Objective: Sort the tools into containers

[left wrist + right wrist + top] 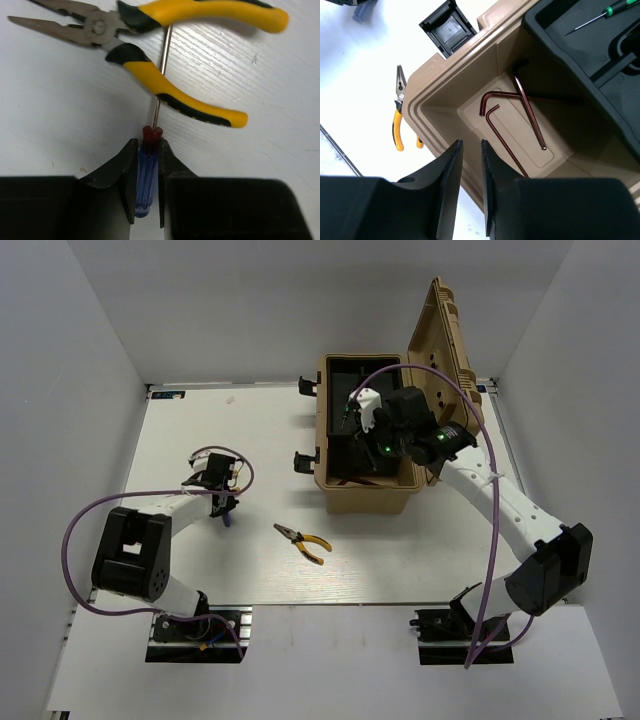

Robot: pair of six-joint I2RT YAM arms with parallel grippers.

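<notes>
Next, my left gripper will lift outward and to the right in the top view to release over the black inner tray (352, 388), because a green-handled screwdriver lies there.
My left gripper (148, 145) is shut on the small blue-handled screwdriver (144, 175), low over the table at the left (224, 504). Its thin shaft crosses the handles of yellow-handled pliers (165, 50) in the left wrist view. These pliers lie on the table at the left, under my left gripper; a second pair lies in front of the toolbox (303, 542). The tan toolbox (365, 495) stands open with its lid up. My right gripper (360, 430) hangs over it, jaws slightly apart and empty (470, 150). Three dark hex keys (530, 107) lie on the box floor beside the black inner tray (580, 45).
A thin green-handled screwdriver (600, 15) lies in the black tray. The raised lid (445, 350) stands at the box's right side. Black latches (305, 460) stick out from the box's left wall. White walls enclose the table on three sides.
</notes>
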